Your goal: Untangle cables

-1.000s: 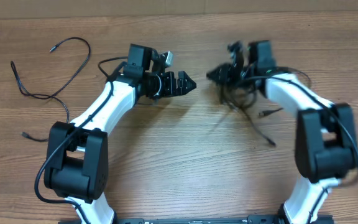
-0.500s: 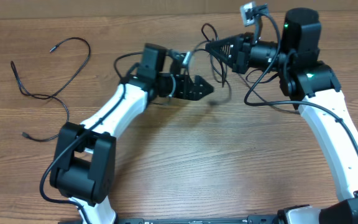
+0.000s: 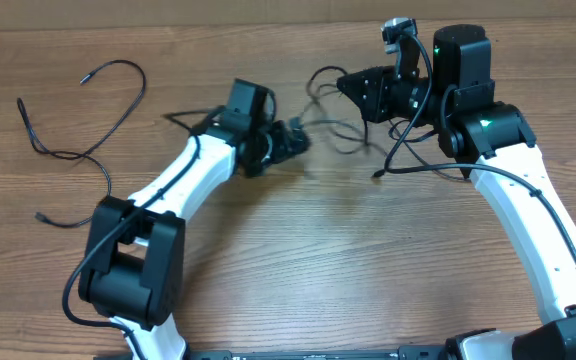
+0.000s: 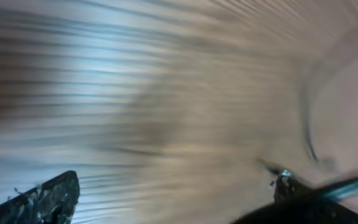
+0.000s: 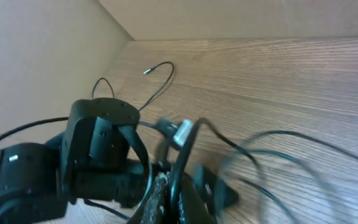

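Observation:
My right gripper carries the cord (image 5: 184, 152) to the bare tabletop below it and to its right in the overhead view next, lowers it and releases.
My right gripper (image 3: 353, 85) is raised over the far middle of the table and shut on the cables (image 3: 333, 125). They hang from it in blurred black loops, with one plug end dangling near the table. In the right wrist view the fingers (image 5: 179, 199) pinch a black cord (image 5: 184, 152). My left gripper (image 3: 293, 140) is just left of the hanging loops, blurred by motion. In the left wrist view its fingertips (image 4: 166, 199) are wide apart with nothing between them. One separate cable (image 3: 140, 85) lies spread out at the far left, also in the right wrist view (image 5: 160, 68).
A wall edge runs along the far side of the wooden table (image 3: 298, 260). The left arm's body (image 5: 98, 149) is close in front of my right gripper. Thicker black wires (image 3: 78, 270) run along both arms.
My right gripper lifted the cables off the table and carried them up and slightly toward the far side. My left gripper swung toward them, then drew back a little; it is still moving fast.

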Controlling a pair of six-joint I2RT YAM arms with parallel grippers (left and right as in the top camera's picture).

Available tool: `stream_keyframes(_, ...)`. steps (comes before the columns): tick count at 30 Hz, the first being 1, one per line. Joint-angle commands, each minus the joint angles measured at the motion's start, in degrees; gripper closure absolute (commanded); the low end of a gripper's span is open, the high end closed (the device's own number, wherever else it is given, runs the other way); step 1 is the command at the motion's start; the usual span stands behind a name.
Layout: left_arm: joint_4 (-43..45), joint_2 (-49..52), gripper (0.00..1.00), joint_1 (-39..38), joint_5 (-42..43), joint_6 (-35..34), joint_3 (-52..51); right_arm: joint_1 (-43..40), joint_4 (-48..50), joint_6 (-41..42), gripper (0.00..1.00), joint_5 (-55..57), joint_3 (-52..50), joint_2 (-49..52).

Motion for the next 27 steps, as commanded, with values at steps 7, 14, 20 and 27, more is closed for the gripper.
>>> stream_keyframes(7,5.31,-0.79,0.0,2.34,8.63,-3.13,0.2,0.2,0.2,-0.63,0.96,6.56,0.46,-4.35)
stream_keyframes(14,7.67,-5.18,0.01,3.26,14.71,1.18,0.2,0.2,-1.03,-0.63,0.96,16.41,0.46,-4.33)
stream_keyframes(20,8.68,-10.34,0.0,0.79,11.45,-1.03,0.2,0.22,0.07,-0.15,0.96,16.61,0.46,-4.33)
stream_keyframes(27,10.54,-7.26,0.0,-6.45,4.81,-15.61,0.2,0.22,-0.02,1.6,0.96,16.15,0.46,-4.33)
